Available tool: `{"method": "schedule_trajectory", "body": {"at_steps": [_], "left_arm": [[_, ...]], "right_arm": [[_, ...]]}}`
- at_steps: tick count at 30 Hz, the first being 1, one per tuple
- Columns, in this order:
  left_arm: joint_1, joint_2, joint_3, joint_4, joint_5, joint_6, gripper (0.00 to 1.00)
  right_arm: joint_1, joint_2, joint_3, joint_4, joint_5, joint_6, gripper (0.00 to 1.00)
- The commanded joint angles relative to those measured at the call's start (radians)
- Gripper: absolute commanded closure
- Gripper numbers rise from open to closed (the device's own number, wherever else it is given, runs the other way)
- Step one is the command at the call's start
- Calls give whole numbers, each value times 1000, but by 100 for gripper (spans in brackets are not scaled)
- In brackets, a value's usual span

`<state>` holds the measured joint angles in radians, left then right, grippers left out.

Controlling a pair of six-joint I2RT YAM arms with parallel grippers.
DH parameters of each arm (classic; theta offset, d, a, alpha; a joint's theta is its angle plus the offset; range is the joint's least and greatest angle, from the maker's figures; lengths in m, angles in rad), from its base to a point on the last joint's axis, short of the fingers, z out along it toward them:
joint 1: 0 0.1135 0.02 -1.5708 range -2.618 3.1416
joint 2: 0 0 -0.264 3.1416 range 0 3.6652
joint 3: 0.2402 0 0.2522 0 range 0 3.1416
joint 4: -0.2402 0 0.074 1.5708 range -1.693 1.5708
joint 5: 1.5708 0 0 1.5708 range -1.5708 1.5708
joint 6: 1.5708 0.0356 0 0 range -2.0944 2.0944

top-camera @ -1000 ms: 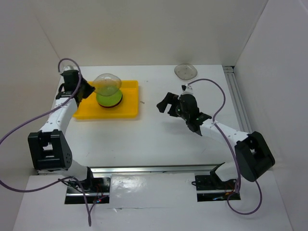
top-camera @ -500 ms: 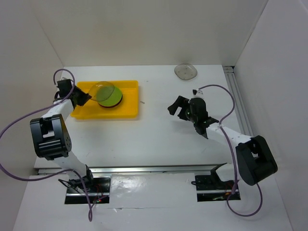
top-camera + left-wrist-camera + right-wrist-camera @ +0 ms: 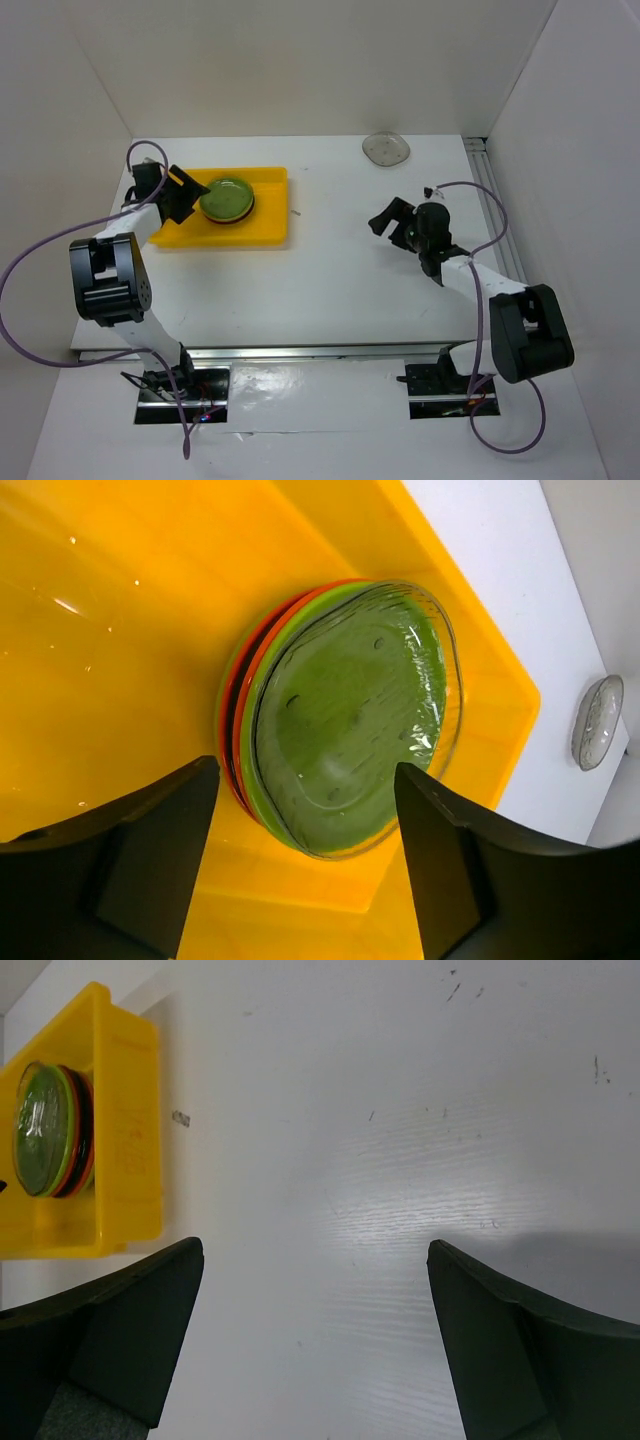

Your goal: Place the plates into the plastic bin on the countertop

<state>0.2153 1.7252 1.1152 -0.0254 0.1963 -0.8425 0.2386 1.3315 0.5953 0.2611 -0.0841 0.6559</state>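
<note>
The clear plate's rim lies outward of and below my gripper, so next my right gripper should reach outward and down onto the lone clear plate's rim (image 3: 408, 151) nearest the metal bar.
A stack of plates (image 3: 227, 199) lies in the yellow plastic bin (image 3: 265, 232) at the back left of the countertop (image 3: 320, 280). A clear plate (image 3: 350, 715) tops the stack, over lime green, orange and black ones. My left gripper (image 3: 187, 196) stands open at the stack's left side, its jaws apart on either side of the near rim in the left wrist view and touching nothing. Another clear plate (image 3: 386, 148) rests alone at the back right. My right gripper (image 3: 393, 222) hovers open and empty over bare countertop, right of the bin (image 3: 120, 1160).
White walls close in the countertop on the left, back and right. A metal rail (image 3: 495, 205) runs along the right edge. Purple cables loop from both arms.
The left gripper lowered the clear plate onto the stack in the bin and opened, letting it go. The right arm drifted to the right, still open.
</note>
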Motion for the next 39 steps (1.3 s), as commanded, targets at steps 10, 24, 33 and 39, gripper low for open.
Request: {"method": "schedule_trajectory", "body": {"at_steps": [10, 24, 33, 39], "left_arm": [[-177, -321, 63, -146, -207, 57, 0], [-430, -435, 150, -301, -339, 171, 0], [-475, -414, 161, -332, -377, 180, 0], [-484, -414, 179, -353, -386, 191, 0]], "right_arm": [[-332, 435, 207, 162, -187, 91, 0], [-348, 1112, 1052, -138, -194, 50, 14], [-278, 1373, 1471, -448, -126, 14, 47], [-246, 1396, 1479, -497, -80, 24, 90]]}}
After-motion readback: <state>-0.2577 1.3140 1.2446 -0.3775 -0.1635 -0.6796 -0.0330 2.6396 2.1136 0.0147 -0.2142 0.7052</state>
